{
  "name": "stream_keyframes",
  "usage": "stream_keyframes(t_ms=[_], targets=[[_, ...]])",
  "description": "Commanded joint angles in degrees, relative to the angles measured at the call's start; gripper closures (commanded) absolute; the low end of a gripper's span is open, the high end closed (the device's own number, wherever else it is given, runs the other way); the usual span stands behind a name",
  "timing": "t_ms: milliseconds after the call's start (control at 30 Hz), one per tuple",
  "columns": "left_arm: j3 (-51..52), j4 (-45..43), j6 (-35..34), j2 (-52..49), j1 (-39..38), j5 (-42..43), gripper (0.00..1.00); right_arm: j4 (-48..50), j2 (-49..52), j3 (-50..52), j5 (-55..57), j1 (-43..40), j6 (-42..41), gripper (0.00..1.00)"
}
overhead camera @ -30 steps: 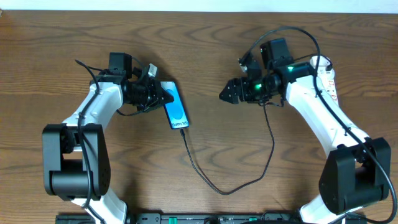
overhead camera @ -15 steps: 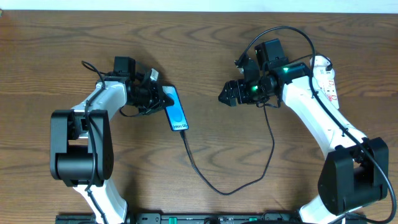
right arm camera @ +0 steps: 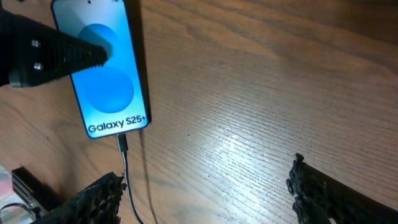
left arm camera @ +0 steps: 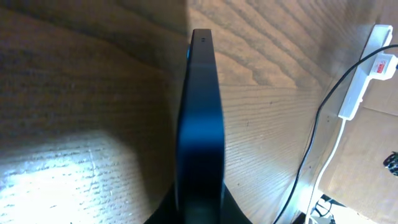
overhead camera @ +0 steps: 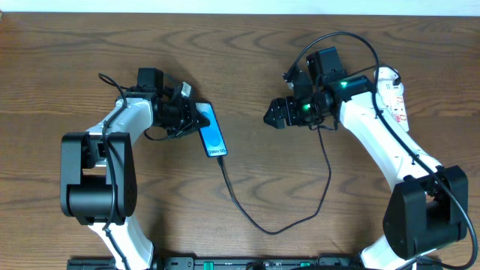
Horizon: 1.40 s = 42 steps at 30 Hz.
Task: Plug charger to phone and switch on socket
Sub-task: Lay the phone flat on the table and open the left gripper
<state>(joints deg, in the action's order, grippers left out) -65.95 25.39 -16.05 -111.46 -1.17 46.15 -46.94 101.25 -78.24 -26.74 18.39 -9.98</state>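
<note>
I will lower my left gripper slightly toward the shaded wood beneath the phone and release the phone's upper end, since the plug tip sits in the phone's bottom edge.
The phone (overhead camera: 213,130) lies left of centre, blue screen up, and its "Galaxy S25+" strip shows in the right wrist view (right arm camera: 106,74). My left gripper (overhead camera: 195,118) is shut on the phone's upper end, and the left wrist view shows the phone (left arm camera: 200,118) edge-on between the jaws. The charger (overhead camera: 247,214) is a thin black cable looping across the table, with its plug tip (right arm camera: 122,143) in the phone's bottom edge. My right gripper (overhead camera: 271,115) is open and empty to the right of the phone, and its fingers (right arm camera: 205,193) straddle bare wood. The white socket (overhead camera: 394,96) lies at the far right, partly hidden by my right arm.
The socket strip with its red markings also shows in the left wrist view (left arm camera: 367,65), with its white cord beside the black cable (left arm camera: 311,143). Thicker black robot cables (overhead camera: 337,41) arch over my right arm. The table's back edge runs along the top.
One second ago my left arm shifted its posture while holding the phone, and the right gripper moved slightly. Nothing has visibly moved in the last half second.
</note>
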Motion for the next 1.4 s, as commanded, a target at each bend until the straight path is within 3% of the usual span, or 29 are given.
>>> stream_keyframes(t_ms=[0,567,1000,1367], targets=[[-0.6,-0.4,0.8,-2.6,0.2,0.7,0.93,-0.3,-0.7,-0.8,1.2,1.5,0.9,0.16],[-0.6,-0.8,0.8,-6.8,0.2,-3.7,0.92,-0.3,-0.7,-0.8,2.4,1.8,0.9,0.16],[-0.6,0.2,0.8,-6.8,0.2,-11.4,0.72,-0.3,-0.7,-0.8,2.8,1.8,0.9,0.15],[-0.6,2.3,0.8,-6.8,0.2,-20.4,0.64,-0.3,-0.7,-0.8,2.9,1.8,0.9,0.13]])
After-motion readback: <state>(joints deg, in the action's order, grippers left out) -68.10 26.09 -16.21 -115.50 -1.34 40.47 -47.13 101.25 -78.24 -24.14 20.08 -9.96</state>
